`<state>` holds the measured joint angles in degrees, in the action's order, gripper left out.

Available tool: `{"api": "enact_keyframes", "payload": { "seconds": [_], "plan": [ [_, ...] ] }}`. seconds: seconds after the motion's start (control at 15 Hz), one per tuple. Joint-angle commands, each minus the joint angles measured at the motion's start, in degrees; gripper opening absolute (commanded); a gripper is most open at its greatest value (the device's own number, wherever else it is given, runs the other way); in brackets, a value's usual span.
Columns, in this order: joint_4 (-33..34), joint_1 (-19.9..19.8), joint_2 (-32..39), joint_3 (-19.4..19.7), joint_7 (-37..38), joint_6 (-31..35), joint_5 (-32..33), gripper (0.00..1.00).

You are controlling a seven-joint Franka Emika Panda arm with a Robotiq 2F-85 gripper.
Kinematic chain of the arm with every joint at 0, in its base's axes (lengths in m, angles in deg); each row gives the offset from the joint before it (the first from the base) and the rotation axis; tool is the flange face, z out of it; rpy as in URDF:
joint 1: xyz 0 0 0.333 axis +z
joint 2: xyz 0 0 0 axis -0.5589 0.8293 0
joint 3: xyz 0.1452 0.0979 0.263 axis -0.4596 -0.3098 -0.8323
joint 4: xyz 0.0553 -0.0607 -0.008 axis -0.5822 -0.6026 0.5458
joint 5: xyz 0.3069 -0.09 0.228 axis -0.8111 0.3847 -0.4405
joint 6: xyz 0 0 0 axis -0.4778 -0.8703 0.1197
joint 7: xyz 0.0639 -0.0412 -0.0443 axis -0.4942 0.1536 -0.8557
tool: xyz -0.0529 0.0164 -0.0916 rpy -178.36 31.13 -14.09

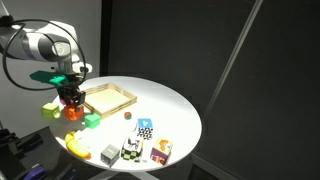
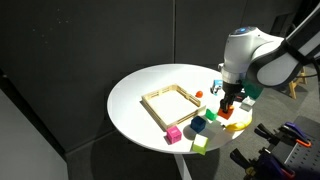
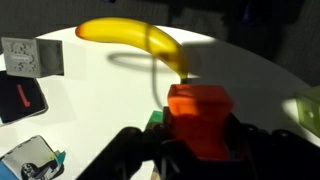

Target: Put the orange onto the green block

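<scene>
The orange block hangs higher than the green block's top but not yet over it, so the gripper will next move outward over the green block's top, then lower and release the orange block.
My gripper (image 3: 198, 145) is shut on the orange (image 3: 198, 115), a small solid-orange block that sticks out past the fingertips. In the wrist view a corner of the green block (image 3: 155, 118) peeks out just left of the held piece. In both exterior views the gripper (image 1: 70, 101) (image 2: 228, 103) hangs low over the table edge with the orange (image 1: 72, 111) (image 2: 228, 112) in it. The green block (image 1: 92, 120) (image 2: 211, 115) sits on the table close beside it. The orange is clear of the table, though I cannot tell whether it is higher than the green block's top.
A yellow banana (image 3: 140, 40) (image 1: 78, 147) lies near the rim. A wooden tray (image 1: 108, 98) (image 2: 172, 103) sits mid-table. A yellow-green block (image 1: 50, 110), blue cube (image 2: 198, 124), magenta cube (image 2: 174, 133) and several patterned boxes (image 1: 145, 128) stand around.
</scene>
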<state>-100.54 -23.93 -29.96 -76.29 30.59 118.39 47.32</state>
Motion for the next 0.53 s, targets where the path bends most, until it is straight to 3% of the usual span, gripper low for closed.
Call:
{"api": "enact_keyframes", "payload": {
  "seconds": [0.0,0.47],
  "plan": [
    [1.8,-3.1,-2.8,-1.7,1.7,-5.0,-1.6,0.24],
    [6.1,-5.6,-2.2,-2.7,4.9,-8.6,-3.7,0.24]
  ]
}}
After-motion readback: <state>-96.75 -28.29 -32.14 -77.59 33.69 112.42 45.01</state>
